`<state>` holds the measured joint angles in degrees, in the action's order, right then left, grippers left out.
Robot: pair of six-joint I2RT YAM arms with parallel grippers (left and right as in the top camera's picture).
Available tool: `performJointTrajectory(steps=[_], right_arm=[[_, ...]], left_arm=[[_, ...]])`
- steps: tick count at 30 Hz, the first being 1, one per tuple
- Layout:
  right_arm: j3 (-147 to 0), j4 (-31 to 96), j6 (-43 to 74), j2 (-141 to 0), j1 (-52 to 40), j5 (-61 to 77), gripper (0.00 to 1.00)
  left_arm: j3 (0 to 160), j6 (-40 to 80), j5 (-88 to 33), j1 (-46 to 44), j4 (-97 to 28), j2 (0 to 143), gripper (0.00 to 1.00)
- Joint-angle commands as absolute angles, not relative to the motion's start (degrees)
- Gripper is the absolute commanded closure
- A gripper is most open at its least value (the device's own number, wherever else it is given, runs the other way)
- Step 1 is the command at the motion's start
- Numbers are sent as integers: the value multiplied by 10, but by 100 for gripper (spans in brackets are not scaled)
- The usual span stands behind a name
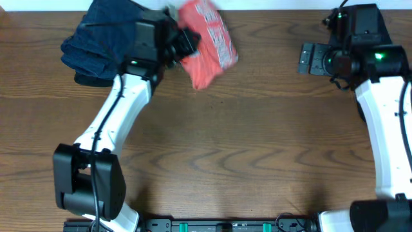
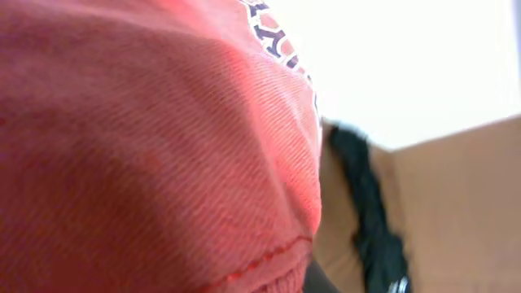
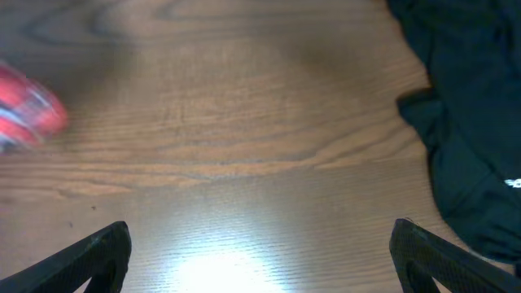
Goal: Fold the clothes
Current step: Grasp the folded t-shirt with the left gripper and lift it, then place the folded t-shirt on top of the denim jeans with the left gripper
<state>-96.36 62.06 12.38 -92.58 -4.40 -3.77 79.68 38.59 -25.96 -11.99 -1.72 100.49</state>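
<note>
I will move the T-shirt (image 1: pixel 209 42) to the left in the overhead view with my left gripper, then down, and release it on top of the navy denim garment (image 1: pixel 109 33), where cloth already lies heaped.
The coral-red T-shirt (image 1: pixel 209 42) is held up in the air by my left gripper above the far middle of the table, with its white-and-navy lettering showing. My left gripper (image 1: pixel 183 42) is at the shirt's left edge and seems shut on it. In the left wrist view the red cloth (image 2: pixel 146 138) fills most of the frame and hides the jaws. My right gripper (image 1: pixel 309 58) is far off at the back right. It is open and empty, and its two fingers (image 3: pixel 260 260) are spread wide over bare wood. The shirt shows as a red blur at the left of the right wrist view (image 3: pixel 24 114).
A dark navy denim garment (image 1: pixel 96 45) lies heaped at the back left, under and beside the left arm. A black shirt (image 3: pixel 472 122) lies at the right of the right wrist view. The wooden table (image 1: pixel 244 142) spreads across the middle and front.
</note>
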Motion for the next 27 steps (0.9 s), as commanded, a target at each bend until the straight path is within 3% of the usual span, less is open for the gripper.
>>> performJointTrajectory(steps=[1,10,15,21,27], right_arm=[[-959,622,133,-947,-40,-25,1],[-959,621,133,-957,-41,-10,2],[-959,622,133,-957,-43,10,1],[-959,622,133,-957,-46,18,1],[-959,621,133,-957,-47,18,1]], left_arm=[[811,439,-218,-80,19,996,94],[811,438,-25,17,65,1001,95],[811,457,-23,41,145,1031,94],[811,560,-23,63,190,1072,94],[811,580,-24,75,180,1104,94]])
